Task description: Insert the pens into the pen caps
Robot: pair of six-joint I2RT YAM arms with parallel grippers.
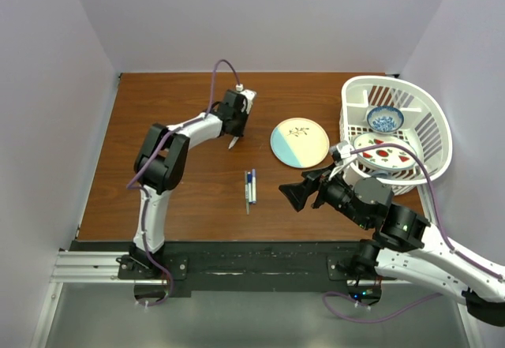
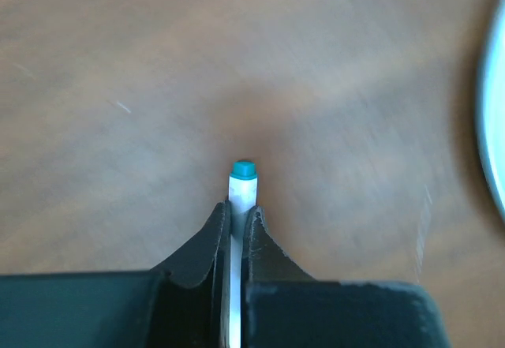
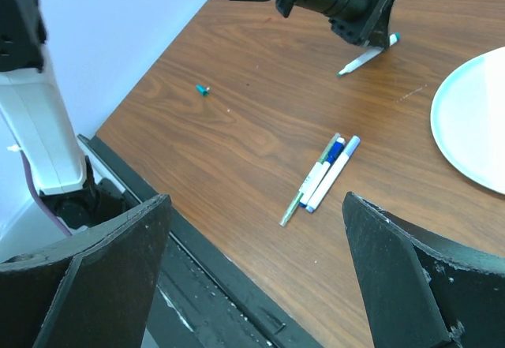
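I will move my left gripper back toward the black front bar next. I will turn it on the way beside the green stick point(image 1: 247, 198), where bare wood leaves the pen point(image 1: 233, 142) room.
My left gripper point(image 2: 239, 214) is shut on a thin white pen point(image 2: 243, 188) with a teal end that sticks out past the fingertips, just above the wood. From above, that gripper point(image 1: 234, 133) is at mid-table with the pen point(image 1: 232, 144) slanting down to the tabletop. Two white pens point(image 1: 251, 185) with blue ends lie side by side in the middle, a thin green stick against them point(image 3: 327, 170). A small green pen cap point(image 3: 203, 90) lies alone on the wood. My right gripper point(image 1: 297, 195) hangs open right of the lying pens, nothing between its fingers point(image 3: 87, 277).
A round cream and pale blue plate point(image 1: 300, 143) lies right of the left gripper. At the right edge stands a white basket point(image 1: 430, 111) holding a blue patterned bowl point(image 1: 385, 117) and a plate with red marks point(image 1: 382, 152). The table's black front rail point(image 1: 252, 253) runs below.
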